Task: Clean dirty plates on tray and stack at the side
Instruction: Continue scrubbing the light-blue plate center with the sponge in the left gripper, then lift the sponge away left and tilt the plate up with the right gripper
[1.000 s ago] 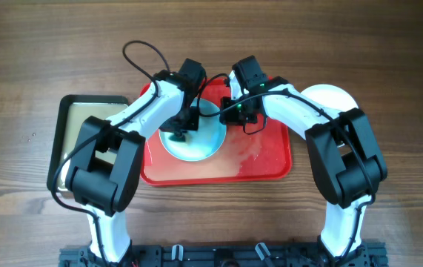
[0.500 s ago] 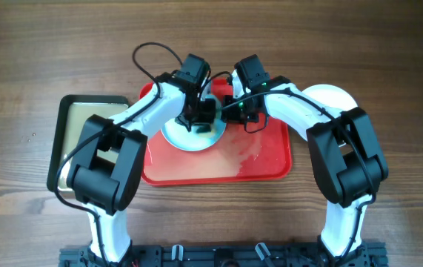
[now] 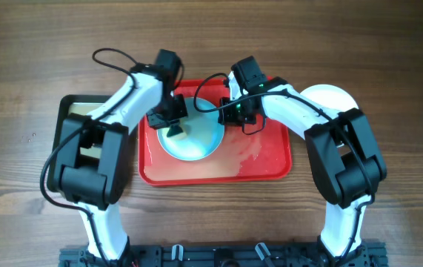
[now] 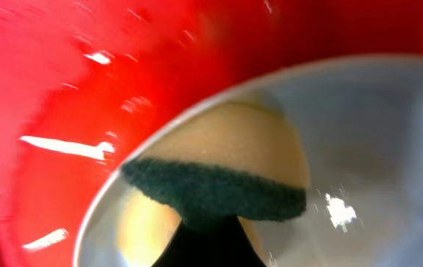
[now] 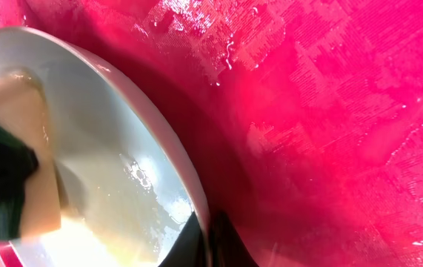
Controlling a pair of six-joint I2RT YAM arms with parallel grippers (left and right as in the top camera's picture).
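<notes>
My right gripper rises next, swings right in the overhead view, lowers the plate onto the white plate (image 3: 328, 98) and then releases it, since that one sits beside the tray.
A pale light-blue plate (image 3: 196, 139) lies tilted on the red tray (image 3: 263, 159). My right gripper (image 3: 230, 111) is shut on the plate's right rim; the rim shows between its fingers in the right wrist view (image 5: 200, 237). My left gripper (image 3: 172, 122) is shut on a yellow sponge with a dark green scrub side (image 4: 218, 185) and presses it on the plate's left part (image 4: 374, 126). The sponge also shows in the right wrist view (image 5: 15, 167). A white plate (image 3: 328, 98) sits on the table right of the tray, partly under my right arm. The other light-blue plate is out of view.
A black-rimmed tray with a beige inside (image 3: 74, 130) lies left of the red tray. The red tray's floor is wet (image 5: 330, 96). The wooden table (image 3: 389, 59) surrounds both trays.
My left gripper with the sponge has moved from the plate's upper middle to its left part. The plate now shows more of its face. My right gripper has stayed on the rim.
</notes>
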